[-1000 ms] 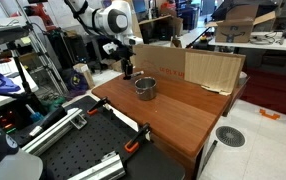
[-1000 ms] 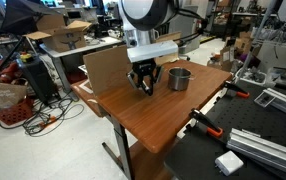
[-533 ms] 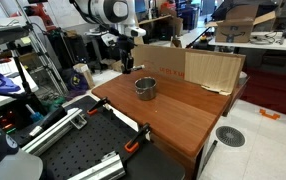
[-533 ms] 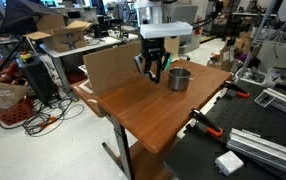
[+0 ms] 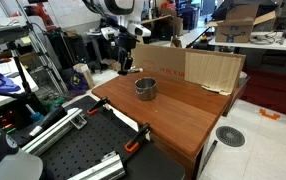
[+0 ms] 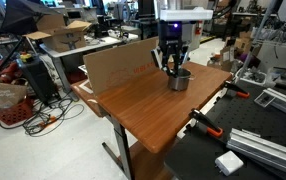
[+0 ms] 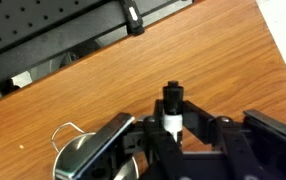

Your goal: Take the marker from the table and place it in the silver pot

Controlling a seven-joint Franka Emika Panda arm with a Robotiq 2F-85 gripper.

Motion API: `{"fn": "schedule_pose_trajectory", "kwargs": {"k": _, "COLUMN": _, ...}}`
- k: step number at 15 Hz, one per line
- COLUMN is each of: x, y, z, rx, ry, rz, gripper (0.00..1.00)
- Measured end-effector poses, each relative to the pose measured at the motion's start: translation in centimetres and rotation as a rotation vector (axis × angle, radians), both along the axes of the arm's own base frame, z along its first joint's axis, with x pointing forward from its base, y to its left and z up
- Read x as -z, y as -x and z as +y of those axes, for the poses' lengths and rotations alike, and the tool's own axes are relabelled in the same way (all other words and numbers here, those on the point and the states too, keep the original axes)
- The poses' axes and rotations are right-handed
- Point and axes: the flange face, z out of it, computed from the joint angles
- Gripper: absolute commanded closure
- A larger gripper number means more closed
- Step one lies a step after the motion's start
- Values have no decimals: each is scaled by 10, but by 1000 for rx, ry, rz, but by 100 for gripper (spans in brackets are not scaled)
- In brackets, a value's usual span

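Observation:
I need to move my gripper to the left in the wrist view next and down over the silver pot's opening (image 5: 146, 82) (image 7: 91, 157), because the pot is below on that side.
My gripper (image 5: 126, 63) is shut on the marker (image 7: 171, 100), a dark pen with a white band that lies level between the fingers (image 7: 171, 128). In both exterior views the gripper (image 6: 171, 62) hangs above the reddish-brown table (image 5: 183, 112), close over the silver pot (image 6: 179, 79). The pot (image 5: 145, 89) stands near the table's back edge. In the wrist view the pot (image 7: 81, 160) shows at the lower left, beside the fingers. The marker is small but can be made out in exterior view 1.
A cardboard sheet (image 5: 198, 68) stands along the table's far edge, and also shows in an exterior view (image 6: 113, 68). A black perforated board (image 5: 73, 150) adjoins the table (image 6: 143, 105), with orange clamps (image 5: 135, 143) at its edge. Clutter and cables surround the area.
My gripper has lifted with the marker and moved across the table toward the silver pot, and is now almost over it.

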Motion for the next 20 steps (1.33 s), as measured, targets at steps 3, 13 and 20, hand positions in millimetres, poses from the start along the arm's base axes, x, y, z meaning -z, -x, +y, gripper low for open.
{"fn": "schedule_pose_trajectory", "kwargs": {"k": 3, "x": -1, "y": 3, "z": -15, "rx": -4, "ry": -8, "rz": 50, "gripper": 94}}
{"fn": "schedule_pose_trajectory", "kwargs": {"k": 13, "x": 3, "y": 3, "z": -57, "rx": -8, "ry": -40, "rz": 151, "gripper": 94}}
{"fn": "schedule_pose_trajectory", "kwargs": {"k": 20, "x": 32, "y": -12, "z": -76, "rx": -20, "ry": -61, "rz": 192, "gripper": 94}}
